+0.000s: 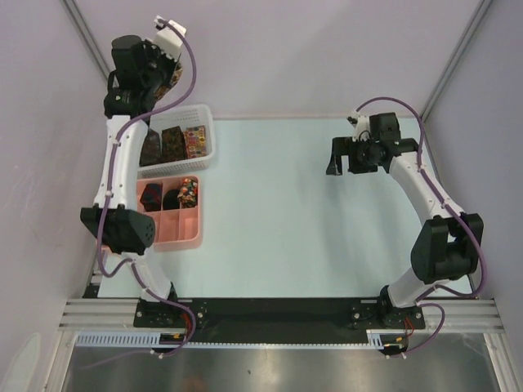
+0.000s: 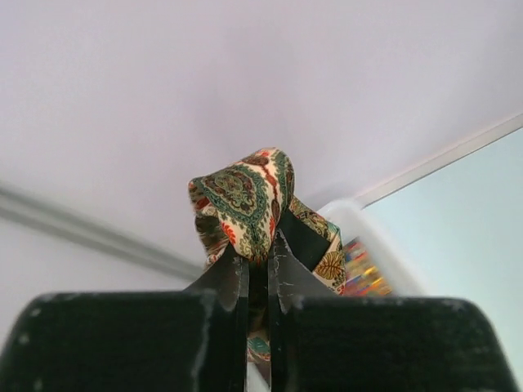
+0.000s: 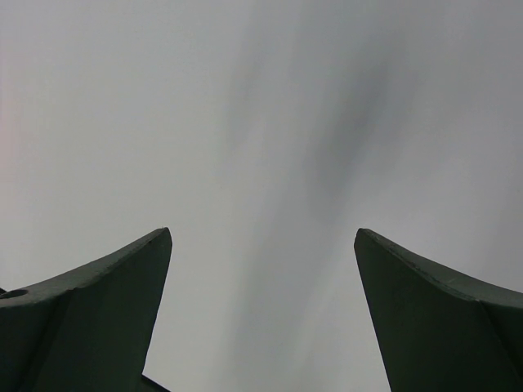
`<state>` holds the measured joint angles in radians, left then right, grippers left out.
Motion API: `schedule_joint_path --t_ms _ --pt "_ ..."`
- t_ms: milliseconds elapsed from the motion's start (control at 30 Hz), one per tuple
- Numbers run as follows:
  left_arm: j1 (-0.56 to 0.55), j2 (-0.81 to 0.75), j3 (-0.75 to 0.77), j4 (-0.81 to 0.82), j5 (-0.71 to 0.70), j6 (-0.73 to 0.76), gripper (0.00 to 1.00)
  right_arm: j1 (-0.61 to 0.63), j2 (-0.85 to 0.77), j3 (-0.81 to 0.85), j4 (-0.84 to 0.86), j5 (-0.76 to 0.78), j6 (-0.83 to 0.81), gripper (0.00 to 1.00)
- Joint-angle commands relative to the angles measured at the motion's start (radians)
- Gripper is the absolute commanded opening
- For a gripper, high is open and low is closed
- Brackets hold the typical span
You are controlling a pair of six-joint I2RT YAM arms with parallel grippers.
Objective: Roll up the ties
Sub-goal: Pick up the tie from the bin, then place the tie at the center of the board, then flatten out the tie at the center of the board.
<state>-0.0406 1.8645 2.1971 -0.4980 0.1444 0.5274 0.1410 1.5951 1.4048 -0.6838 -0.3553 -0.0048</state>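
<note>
I will carry the paisley tie with my left gripper next, away from the basket [image 1: 204, 131] toward my right gripper, back and down onto the table's bare middle.
My left gripper [image 2: 259, 245] is shut on a bunched fold of a paisley tie [image 2: 245, 196] in green, cream and red. It holds the tie up above the back right part of the white mesh basket [image 1: 204, 131]. From the top view only a scrap of that tie [image 1: 174, 76] shows beside the left gripper [image 1: 167, 72]. More ties lie in the basket: two dark brown ones [image 1: 162, 145] and a multicoloured one [image 1: 194, 140]. My right gripper [image 1: 333, 163] hangs open over the table's right side. In the right wrist view the right gripper [image 3: 261, 237] has nothing between its fingers.
A pink compartment tray [image 1: 167, 233] sits in front of the basket with three small rolls [image 1: 172, 196] in its back compartments. The basket's white rim [image 2: 364, 229] and the multicoloured tie [image 2: 364, 271] show below the left gripper. Grey walls close in on three sides.
</note>
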Motion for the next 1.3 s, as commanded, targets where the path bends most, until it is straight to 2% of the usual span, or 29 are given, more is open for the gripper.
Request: schedule_joint_path --t_ms 0,233,333,433,567,667,733,767,833,867,900,933,1000,1067,1133,1267 --pt "-0.116 -0.122 -0.003 -0.066 0.156 -0.104 0.0 -0.041 -0.061 0.016 0.003 -0.063 -0.008 1.0" --pt "-0.344 -0.226 -0.189 -0.065 0.294 -0.251 0.0 -0.133 -0.095 0.002 -0.009 -0.148 -0.004 1.0" --pt "-0.49 -0.235 -0.29 -0.051 0.371 -0.317 0.01 -0.237 -0.089 0.011 -0.04 -0.209 -0.003 1.0" --pt "-0.579 -0.229 -0.387 -0.008 0.524 -0.38 0.05 -0.342 -0.067 0.023 -0.086 -0.315 -0.004 1.0" --pt "-0.64 -0.18 -0.448 0.052 0.664 -0.506 0.13 -0.426 -0.038 0.049 -0.161 -0.404 -0.043 1.0" --pt "-0.654 -0.134 -0.476 0.064 0.771 -0.613 0.13 -0.448 -0.041 0.066 -0.213 -0.389 -0.092 1.0" --pt "-0.65 -0.113 -0.534 0.09 0.825 -0.641 0.23 -0.448 -0.052 0.065 -0.236 -0.373 -0.115 1.0" --pt "-0.641 -0.085 -0.551 0.101 0.804 -0.635 0.42 -0.445 -0.053 0.062 -0.243 -0.357 -0.127 1.0" --pt "-0.563 -0.044 -0.565 0.128 0.778 -0.648 0.67 -0.426 -0.052 0.063 -0.256 -0.334 -0.155 1.0" --pt "-0.53 0.013 -0.542 0.113 0.761 -0.649 0.91 -0.416 -0.052 0.066 -0.263 -0.311 -0.165 1.0" --pt "-0.5 0.027 -0.499 0.102 0.744 -0.647 0.99 -0.403 -0.057 0.066 -0.269 -0.294 -0.184 1.0" --pt "-0.442 0.038 -0.49 0.102 0.718 -0.649 1.0 -0.37 -0.06 0.06 -0.272 -0.275 -0.193 1.0" --pt "-0.395 0.018 -0.496 0.104 0.687 -0.623 0.99 -0.327 -0.069 0.049 -0.276 -0.212 -0.228 1.0" --pt "-0.372 -0.02 -0.52 0.055 0.652 -0.525 0.99 -0.25 -0.083 0.014 -0.269 -0.139 -0.244 1.0" --pt "-0.377 -0.096 -0.611 0.017 0.649 -0.401 0.99 -0.201 -0.093 -0.03 -0.247 -0.099 -0.258 1.0" --pt "-0.377 -0.223 -0.898 0.009 0.698 -0.291 0.96 -0.011 -0.101 -0.078 -0.182 -0.022 -0.285 1.0"
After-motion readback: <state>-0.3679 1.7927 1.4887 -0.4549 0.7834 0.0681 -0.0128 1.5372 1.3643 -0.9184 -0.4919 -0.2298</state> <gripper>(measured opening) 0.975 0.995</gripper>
